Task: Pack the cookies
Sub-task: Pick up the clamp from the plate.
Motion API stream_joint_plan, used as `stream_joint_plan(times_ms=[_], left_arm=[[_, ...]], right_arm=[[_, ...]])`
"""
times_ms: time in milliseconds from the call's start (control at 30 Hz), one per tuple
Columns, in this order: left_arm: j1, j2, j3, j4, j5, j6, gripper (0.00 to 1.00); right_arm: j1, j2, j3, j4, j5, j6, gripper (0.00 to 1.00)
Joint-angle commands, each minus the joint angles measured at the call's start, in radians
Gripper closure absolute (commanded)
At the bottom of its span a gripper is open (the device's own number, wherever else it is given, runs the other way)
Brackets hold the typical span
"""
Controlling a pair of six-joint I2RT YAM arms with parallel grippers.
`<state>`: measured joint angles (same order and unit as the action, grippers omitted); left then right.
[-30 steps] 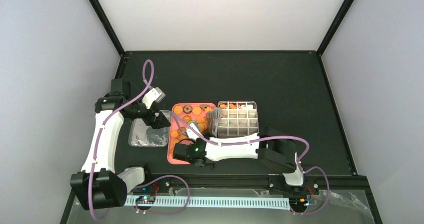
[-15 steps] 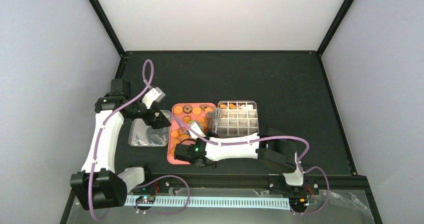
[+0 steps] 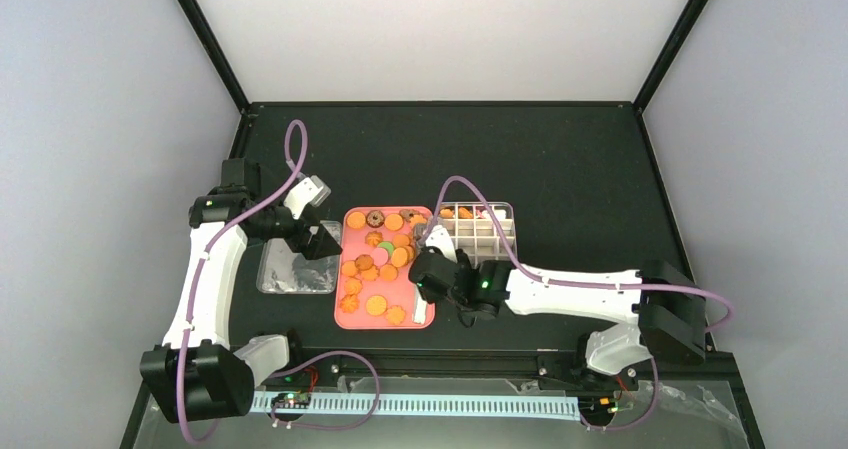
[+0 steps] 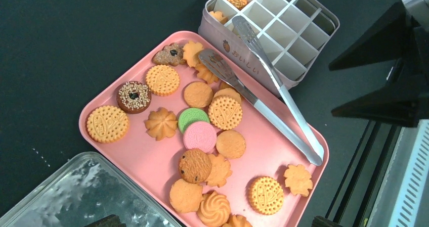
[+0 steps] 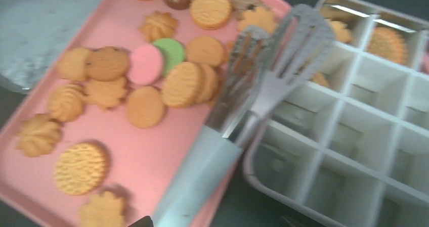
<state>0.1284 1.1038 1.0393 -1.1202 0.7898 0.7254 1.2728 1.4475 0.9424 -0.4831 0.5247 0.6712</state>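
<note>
My right gripper is wide open above the handle, so next it will go down toward the tray and around only the upper arm of the tongs' pale handle [image 3: 419, 306] [image 5: 187, 195].
The cookies [image 4: 202, 136] lie scattered on a pink tray [image 4: 136, 161]: orange rounds, flower and swirl shapes, one pink, one green, some brown. A few more sit in the far cells of the white gridded tin [image 4: 243, 60]. Metal tongs [image 4: 263, 105] rest across the tray, one tip on the tin's rim. My right gripper [image 3: 432, 269] hovers at the tray's right edge beside the tin. Its fingers stand wide apart, with the tongs' handle [image 5: 197, 181] running between them. My left gripper [image 3: 320, 239] is open and empty at the tray's left edge.
A clear plastic container [image 3: 290, 274] lies left of the tray [image 3: 345, 321], under the left gripper. The tin [image 3: 512, 234] touches the tray's far right side. A black rail runs along the table's near edge.
The right arm swung right, from over the tray's near part to the tray's right edge by the tin. Its jaws went from shut to apart. The left arm stayed still.
</note>
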Motion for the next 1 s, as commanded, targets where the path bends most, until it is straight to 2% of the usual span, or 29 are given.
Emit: stream_joint_plan(times_ms=[0,100,500,733,833,967], left_arm=[[-0.006,-0.016,0.028,-0.017,0.027,0.025,0.01],[-0.004,-0.021,0.027,-0.019,0.025,0.028,0.01],[-0.004,-0.031,0.025,-0.022,0.026,0.034,0.01],[-0.004,-0.037,0.024,-0.029,0.02,0.043,0.01],[-0.005,-0.038,0.02,-0.026,0.018,0.047,0.01],[-0.005,-0.031,0.021,-0.022,0.024,0.039,0.01]], right_arm=[[-0.017,0.036,0.0,0.14,-0.172,0.013,0.35],[-0.038,0.091,0.024,0.106,-0.205,0.036,0.39],[-0.065,0.186,0.037,0.167,-0.243,0.034,0.42],[-0.082,0.221,0.036,0.208,-0.247,0.032,0.49],[-0.083,0.216,0.035,0.211,-0.233,0.031,0.56],[-0.083,0.222,0.033,0.224,-0.233,0.029,0.71]])
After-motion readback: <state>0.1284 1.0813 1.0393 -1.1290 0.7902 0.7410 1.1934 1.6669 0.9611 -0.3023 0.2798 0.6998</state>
